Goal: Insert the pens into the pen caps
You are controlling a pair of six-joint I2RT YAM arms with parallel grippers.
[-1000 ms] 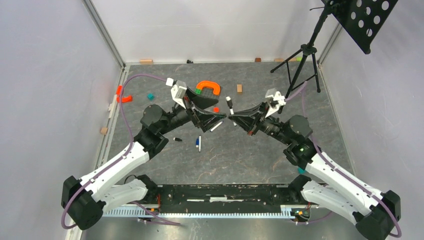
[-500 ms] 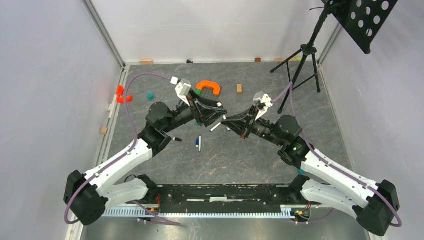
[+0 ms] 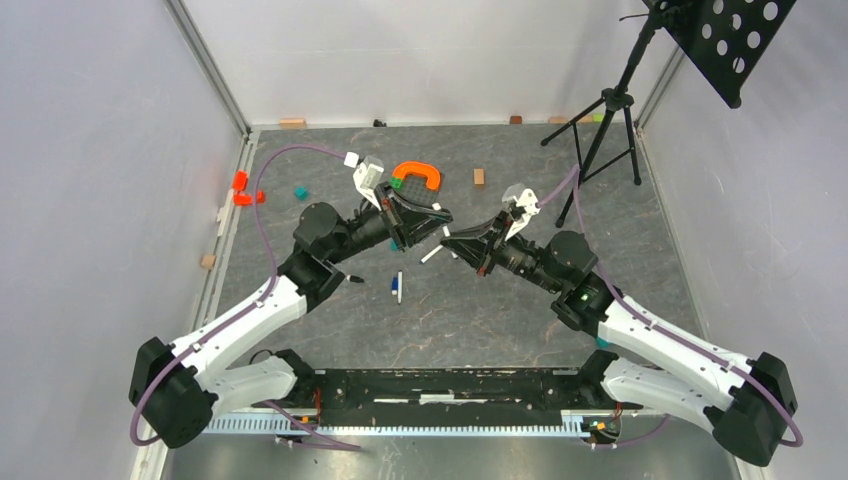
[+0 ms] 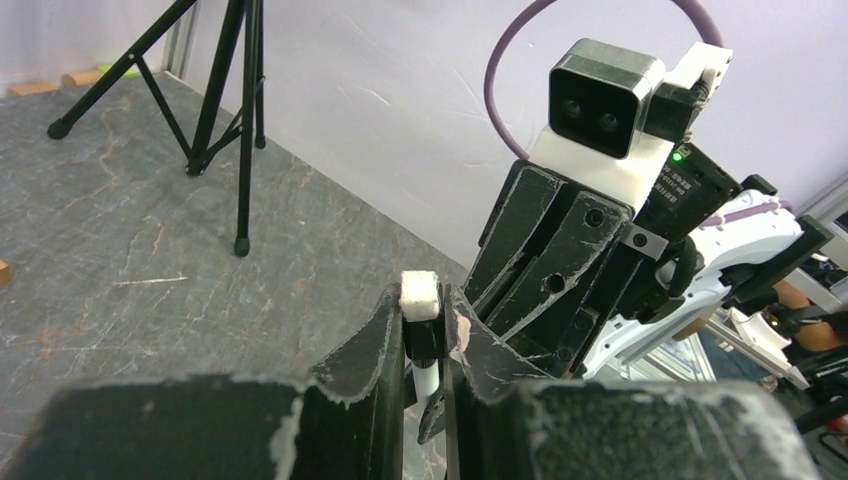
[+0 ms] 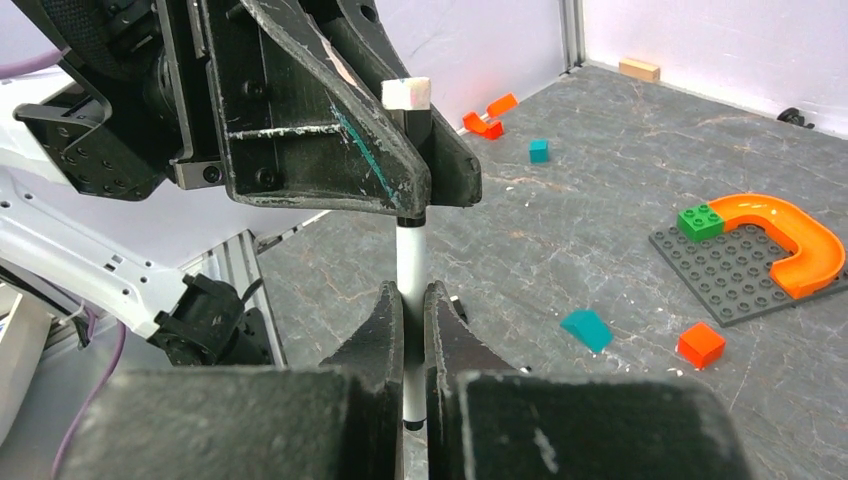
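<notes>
I should next move my right gripper to the right in the top view and tilt it down onto the bare table to release the pen, because the cap covers the pen's upper end.
My right gripper (image 5: 411,296) is shut on a white pen (image 5: 411,255), which stands upright between its jaws. A black pen cap (image 5: 419,125) with a white end sits over the pen's upper end. My left gripper (image 4: 425,306) is shut on that cap (image 4: 424,340), and the pen's barrel (image 4: 425,378) shows below it. From above, the left gripper (image 3: 437,220) and right gripper (image 3: 452,241) meet tip to tip at mid-table. A second white pen (image 3: 432,254) and one with a blue end (image 3: 398,288) lie on the table, with a loose black cap (image 3: 355,278) to their left.
An orange arch (image 5: 790,240) and a green brick (image 5: 702,220) sit on a dark studded plate (image 5: 730,275). A teal brick (image 5: 588,328) and a red brick (image 5: 700,343) lie near it. A black tripod (image 3: 600,120) stands back right. Orange pieces (image 3: 245,192) lie by the left wall.
The left gripper has shut from wide open onto the cap. The right arm has carried the pen leftward, bringing the two grippers together.
</notes>
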